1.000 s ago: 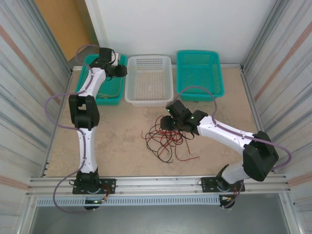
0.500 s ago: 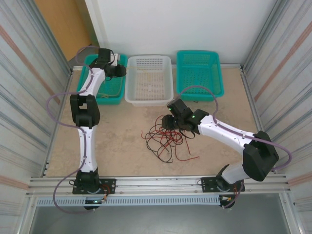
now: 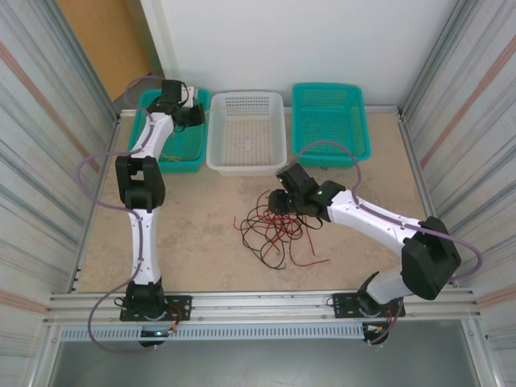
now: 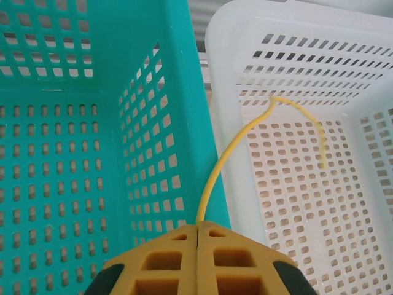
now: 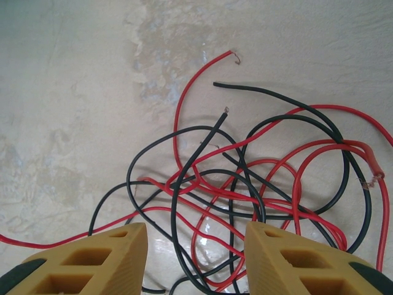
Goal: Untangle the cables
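Observation:
My left gripper draws away next over the teal basket's bottom, since the cable's loose end still reaches over the white basket (image 4: 233,24). It should then release the cable into the teal basket.
A tangle of red and black cables (image 3: 272,230) lies on the table's middle, close up in the right wrist view (image 5: 245,178). My right gripper (image 3: 280,202) hangs over the tangle's back right part. Its jaws (image 5: 196,230) stand open, with red and black strands on the table between them and nothing gripped. My left gripper (image 3: 196,115) is at the back, over the right wall of the left teal basket. It is shut (image 4: 198,226) on a thin yellow cable (image 4: 222,163), which rises from the jaws and arcs over into the white basket (image 4: 233,24).
Three baskets line the back edge: a teal one (image 3: 174,165) on the left, the white one (image 3: 246,168) in the middle, another teal one (image 3: 330,149) on the right. Corrugated metal walls close in both sides. Bare table surrounds the tangle.
My left gripper has shut on the yellow cable and drawn slightly back. My right gripper edged a little toward the back over the tangle, its jaws slightly narrower.

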Tool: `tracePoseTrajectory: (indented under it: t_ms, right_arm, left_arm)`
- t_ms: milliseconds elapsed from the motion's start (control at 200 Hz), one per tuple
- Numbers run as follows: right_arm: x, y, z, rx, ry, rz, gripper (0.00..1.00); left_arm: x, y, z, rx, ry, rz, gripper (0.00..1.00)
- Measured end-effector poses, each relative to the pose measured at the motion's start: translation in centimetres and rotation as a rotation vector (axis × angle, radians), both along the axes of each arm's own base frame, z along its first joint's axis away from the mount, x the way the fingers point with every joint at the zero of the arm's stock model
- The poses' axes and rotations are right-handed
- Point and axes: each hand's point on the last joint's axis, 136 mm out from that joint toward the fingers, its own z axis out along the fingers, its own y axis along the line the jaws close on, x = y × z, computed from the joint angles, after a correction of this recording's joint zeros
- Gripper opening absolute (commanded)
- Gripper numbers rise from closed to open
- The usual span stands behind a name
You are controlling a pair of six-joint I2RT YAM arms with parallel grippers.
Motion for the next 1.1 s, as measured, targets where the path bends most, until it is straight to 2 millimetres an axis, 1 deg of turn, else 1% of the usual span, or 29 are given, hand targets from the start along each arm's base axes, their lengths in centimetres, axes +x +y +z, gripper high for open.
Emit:
tracePoseTrajectory:
  t_ms: [90, 155, 200, 261, 336, 456, 511, 541, 586, 656, 782, 822, 867, 932, 992, 1037, 1097]
  right_arm:
    - [0.1, 0.1, 0.2, 0.004, -0.004, 0.000, 0.43]
    - [0.0, 0.2, 0.3, 0.005, -0.006, 0.004, 0.43]
    - [0.0, 0.3, 0.3, 0.005, -0.005, 0.006, 0.42]
    - [-0.2, 0.4, 0.3, 0.004, -0.005, 0.012, 0.41]
    - [-0.4, 0.7, 0.3, 0.004, -0.005, 0.020, 0.41]
    - [-0.7, 1.0, 0.3, 0.004, -0.006, 0.031, 0.41]
    - [-0.8, 1.1, 0.3, 0.004, -0.006, 0.035, 0.41]
    - [-0.8, 1.1, 0.3, 0.003, -0.007, 0.036, 0.41]
    - [-0.8, 1.1, 0.4, 0.004, -0.010, 0.035, 0.41]
    - [-0.9, 1.0, 0.7, 0.008, -0.014, 0.035, 0.41]
    - [-0.8, 0.8, 1.0, 0.005, -0.024, 0.029, 0.42]
    - [-0.8, 0.6, 0.9, -0.004, -0.026, 0.025, 0.43]
    - [-0.8, 0.3, 0.8, -0.017, -0.025, 0.020, 0.44]
    - [-0.8, -0.2, 0.6, -0.039, -0.023, 0.011, 0.46]
    - [-0.9, -0.5, 0.4, -0.051, -0.019, 0.006, 0.48]
    - [-0.9, -0.6, 0.4, -0.056, -0.017, 0.006, 0.50]
    - [-1.0, -0.5, 0.4, -0.060, -0.013, 0.012, 0.52]
  left_arm:
    - [0.0, 0.2, 0.1, -0.002, -0.002, 0.002, 0.00]
    - [-0.4, 0.6, 0.3, -0.006, 0.002, 0.012, 0.00]
    - [-0.9, 1.0, 0.8, -0.011, 0.003, 0.024, 0.00]
    - [-1.6, 2.0, 1.8, -0.017, -0.002, 0.056, 0.00]
    - [-2.6, 4.0, 3.6, -0.038, -0.021, 0.117, 0.00]
    - [-3.5, 8.4, 7.2, -0.070, -0.086, 0.235, 0.00]
    - [-3.8, 10.4, 8.4, -0.073, -0.116, 0.286, 0.00]
    - [-3.9, 11.3, 8.7, -0.072, -0.127, 0.310, 0.00]
    - [-4.2, 12.4, 8.7, -0.064, -0.133, 0.347, 0.00]
    - [-4.3, 13.3, 8.1, -0.052, -0.120, 0.389, 0.00]
    - [-4.4, 14.0, 5.8, -0.034, -0.072, 0.439, 0.00]
    - [-4.5, 14.1, 5.0, -0.031, -0.055, 0.452, 0.04]
    - [-4.7, 14.3, 4.1, -0.020, -0.036, 0.466, 0.14]
    - [-5.0, 14.6, 3.0, -0.009, -0.009, 0.487, 0.36]
    - [-5.3, 14.9, 2.3, 0.000, 0.009, 0.502, 0.52]
    - [-5.4, 15.0, 2.1, -0.001, 0.017, 0.515, 0.60]
    - [-5.4, 15.1, 2.0, -0.001, 0.018, 0.520, 0.66]
